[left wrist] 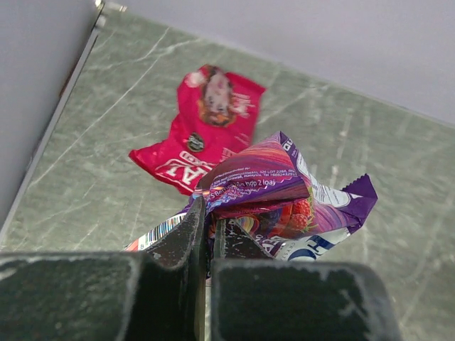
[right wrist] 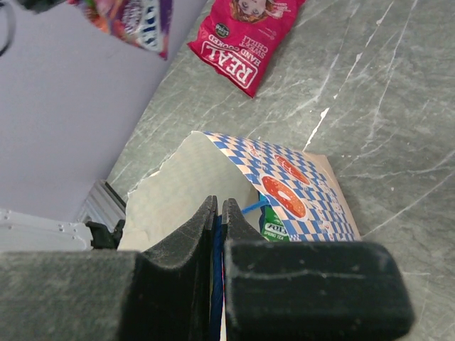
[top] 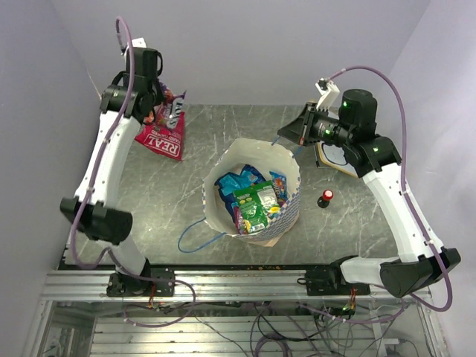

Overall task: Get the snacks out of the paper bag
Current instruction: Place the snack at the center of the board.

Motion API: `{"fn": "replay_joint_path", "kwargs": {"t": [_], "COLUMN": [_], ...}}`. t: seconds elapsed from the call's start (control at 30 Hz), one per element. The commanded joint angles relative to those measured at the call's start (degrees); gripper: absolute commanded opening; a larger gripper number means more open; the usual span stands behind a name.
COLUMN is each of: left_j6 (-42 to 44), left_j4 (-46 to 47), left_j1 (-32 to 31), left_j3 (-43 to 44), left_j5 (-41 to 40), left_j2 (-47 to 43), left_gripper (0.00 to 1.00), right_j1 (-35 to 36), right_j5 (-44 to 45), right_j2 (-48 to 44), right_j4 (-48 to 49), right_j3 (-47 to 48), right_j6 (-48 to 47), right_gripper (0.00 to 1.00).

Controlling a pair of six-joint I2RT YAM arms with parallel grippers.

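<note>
My left gripper should next lower onto the red "REAL" packet [top: 163,134] [left wrist: 212,117] and release the pink-purple candy bag there, as the packet lies flat below, clear of the paper bag.
The checkered paper bag [top: 286,216] stands open mid-table, with blue and green snack packets [top: 251,197] inside. My right gripper [top: 291,134] is shut on the bag's blue cord handle [right wrist: 252,207] at the far rim; the bag's cream inside [right wrist: 188,185] shows in the right wrist view. My left gripper [top: 165,104] is shut on a pink-purple candy bag [left wrist: 284,199] and holds it above the back left of the table. The red "REAL" packet [top: 163,134] lies flat on the table just below it, also showing in the left wrist view [left wrist: 202,128] and the right wrist view [right wrist: 245,35].
A small red-and-black bottle [top: 326,198] stands right of the bag. A white-and-yellow flat object [top: 336,158] lies under my right arm. The bag's other blue cord handle [top: 195,236] loops on the table at front left. Walls close in at back and sides.
</note>
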Motion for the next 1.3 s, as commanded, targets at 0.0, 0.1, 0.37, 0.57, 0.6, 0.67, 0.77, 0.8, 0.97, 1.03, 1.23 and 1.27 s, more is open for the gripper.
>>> {"fn": "replay_joint_path", "kwargs": {"t": [0.0,0.1,0.37,0.57,0.6,0.67,0.77,0.8,0.97,1.03,1.23,1.27], "left_j6": [-4.5,-5.8,-9.2,-7.5,-7.1,-6.5,-6.7,-6.7,-7.7,-7.8,-8.0,-8.2], "left_j4": [5.0,4.5,5.1,11.6,12.0,12.4,12.1,12.6,12.5,11.2,10.0,9.9], "left_j1": [7.8,10.2,15.3,19.1,19.3,19.7,19.8,19.9,19.9,20.1,20.2,20.2], "left_j3": [1.8,4.4,13.0,15.2,15.7,16.9,16.7,15.8,13.4,14.0,12.3,11.3], "left_j5": [6.6,6.4,9.8,12.0,11.5,12.7,12.6,13.1,13.5,13.7,14.8,14.9], "left_j2": [8.8,16.2,32.9,40.3,41.4,44.4,46.0,45.8,43.3,42.0,34.1,32.5], "left_gripper": [0.07,0.07,0.07,0.07,0.07,0.07,0.07,0.07,0.26,0.38,0.65,0.67], "right_j1": [0.2,0.2,0.2,0.2,0.2,0.2,0.3,0.2,0.2,0.2,0.2,0.2], "right_j5": [0.3,0.7,0.5,2.3,2.6,2.7,2.5,2.5,2.0,1.5,1.0,1.0], "right_j2": [-0.7,0.5,3.8,6.4,6.9,8.2,9.5,9.7,10.5,10.9,12.1,12.4], "right_j4": [-0.9,-2.5,-2.9,-4.9,-5.4,-6.1,-7.3,-7.5,-7.2,-7.0,-7.0,-7.1], "right_j3": [3.3,4.8,7.0,10.0,10.6,11.8,13.1,13.2,13.2,13.5,15.3,15.5], "right_j6": [-0.7,-1.4,-1.6,-3.0,-3.4,-3.9,-4.4,-4.5,-4.6,-4.6,-5.2,-5.4], "right_gripper": [0.00,0.00,0.00,0.00,0.00,0.00,0.00,0.00,0.00,0.00,0.00,0.00]}}
